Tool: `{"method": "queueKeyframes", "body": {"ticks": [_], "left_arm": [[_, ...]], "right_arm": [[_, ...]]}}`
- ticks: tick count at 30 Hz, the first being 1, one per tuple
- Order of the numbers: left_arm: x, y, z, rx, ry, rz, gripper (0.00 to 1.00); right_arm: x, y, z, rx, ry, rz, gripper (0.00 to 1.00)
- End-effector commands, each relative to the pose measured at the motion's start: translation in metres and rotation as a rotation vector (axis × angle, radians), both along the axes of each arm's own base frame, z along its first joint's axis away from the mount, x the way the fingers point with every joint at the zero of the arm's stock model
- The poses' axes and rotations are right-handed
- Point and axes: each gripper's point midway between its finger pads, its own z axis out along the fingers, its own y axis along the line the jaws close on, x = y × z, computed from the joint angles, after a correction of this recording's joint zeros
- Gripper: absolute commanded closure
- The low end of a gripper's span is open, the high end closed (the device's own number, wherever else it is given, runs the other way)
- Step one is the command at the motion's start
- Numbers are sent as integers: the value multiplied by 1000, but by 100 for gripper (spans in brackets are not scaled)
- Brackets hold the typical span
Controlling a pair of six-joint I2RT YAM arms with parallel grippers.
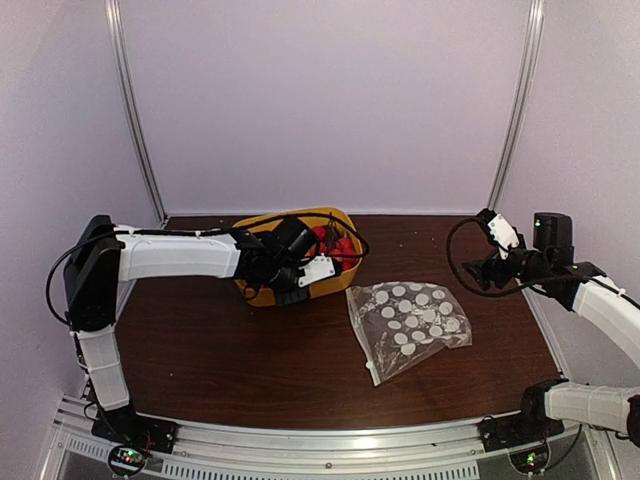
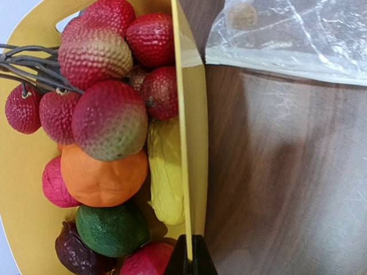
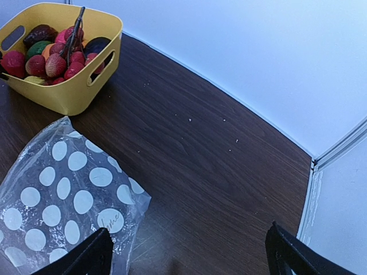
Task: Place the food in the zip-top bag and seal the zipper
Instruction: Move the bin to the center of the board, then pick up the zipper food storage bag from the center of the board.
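My right gripper is going to move toward the tub (image 1: 300, 214), over the bag's far dotted part (image 1: 413, 297), and then down to pinch it, because the zip-top bag lies flat and ungripped.
The food (image 2: 109, 120) fills the yellow tub (image 2: 192, 126): a bunch of red fruit, an orange piece (image 2: 103, 175), a green piece (image 2: 112, 229), a yellow piece (image 2: 165, 172) and a dark purple piece (image 2: 74, 255). My left gripper (image 2: 191, 264) is shut on the tub's thin near wall, above the tub (image 1: 300, 214). The zip-top bag (image 1: 410, 325), clear with white dots, lies flat to the right of the tub. The straight strip along its edge facing the tub looks like the zipper (image 2: 269, 64). My right gripper (image 3: 189, 255) hangs open above bare table, right of the bag (image 3: 63, 200).
The tub (image 3: 69, 97) sits at the back of the dark wooden table (image 1: 250, 370), near the rear wall. White walls close in the back and both sides. A metal rail (image 1: 330, 445) runs along the near edge.
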Motion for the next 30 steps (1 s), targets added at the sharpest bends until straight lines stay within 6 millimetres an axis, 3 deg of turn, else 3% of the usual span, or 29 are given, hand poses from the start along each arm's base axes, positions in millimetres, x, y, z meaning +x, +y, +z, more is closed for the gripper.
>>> {"method": "queueKeyframes", "body": {"ticks": [1, 5, 9, 12, 16, 20, 23, 27, 30], "left_arm": [[63, -19, 38, -59, -204, -80, 100], [75, -33, 50, -63, -287, -176, 99], [83, -45, 82, -103, -342, -155, 75], [71, -58, 114, -145, -398, -131, 63], [35, -72, 143, -254, -416, -41, 50], [-12, -76, 137, -493, -232, 140, 49], [-41, -70, 110, -662, -9, 268, 45], [-64, -54, 87, -839, 145, 396, 45], [-76, -41, 84, -976, 198, 445, 45]], "right_arm": [[-4, 2, -10, 1, 33, 11, 6], [-4, 4, -12, 12, 42, 19, 6], [-5, 9, -18, 22, 73, 46, 6], [-7, 13, -24, 22, 95, 76, 7], [-9, 23, -23, 39, 119, 123, 9], [-9, 42, -30, 15, 176, 198, 9], [-7, 65, -39, -20, 234, 275, 9], [1, 100, -54, -86, 293, 373, 11], [17, 118, -69, -93, 371, 411, 13]]}}
